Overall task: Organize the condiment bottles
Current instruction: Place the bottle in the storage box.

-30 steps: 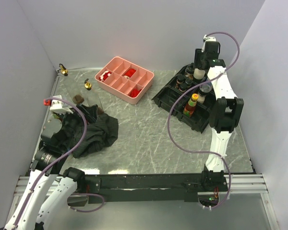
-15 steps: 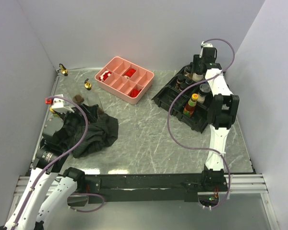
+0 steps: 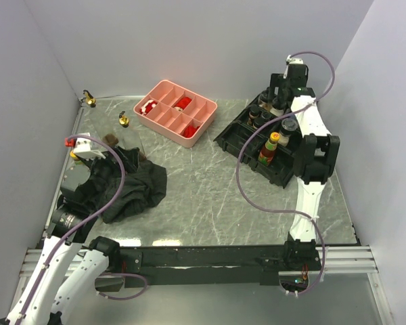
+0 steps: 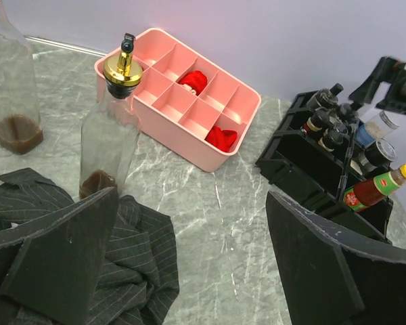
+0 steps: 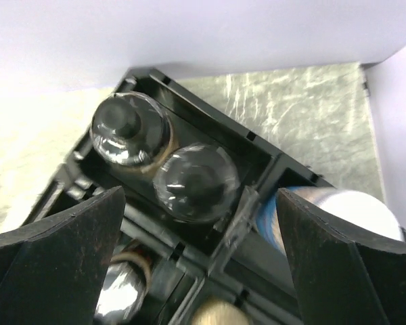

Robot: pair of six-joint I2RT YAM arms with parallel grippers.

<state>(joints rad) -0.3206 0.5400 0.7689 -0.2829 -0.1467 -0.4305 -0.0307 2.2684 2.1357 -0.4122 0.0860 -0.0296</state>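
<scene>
My left gripper will next move outward to the gold collar on top of the nearer clear bottle and close there, because this bottle is still outside the black rack (image 3: 247,139).
My right gripper (image 3: 279,93) hangs open over the back of the black rack (image 3: 247,139). In the right wrist view its jaws stand wide apart above two black-lidded jars (image 5: 196,181) in one slot, touching nothing. A pale shaker (image 5: 355,206) stands just to the right. The rack also holds a yellow-capped sauce bottle (image 3: 271,146) and a grey-lidded shaker (image 3: 289,126). Two clear gold-spouted bottles (image 3: 124,121) (image 3: 89,99) stand on the table at the far left. My left gripper (image 4: 189,261) is open and empty above the black cloth (image 4: 132,271), with the nearer clear bottle (image 4: 114,128) ahead of its left finger.
A pink compartment tray (image 3: 159,118) with red pieces sits at the back centre. The black cloth (image 3: 132,186) lies crumpled at the left. Walls close in the table on the left, back and right.
The right gripper came down over the back of the rack and opened. The left arm has barely moved.
</scene>
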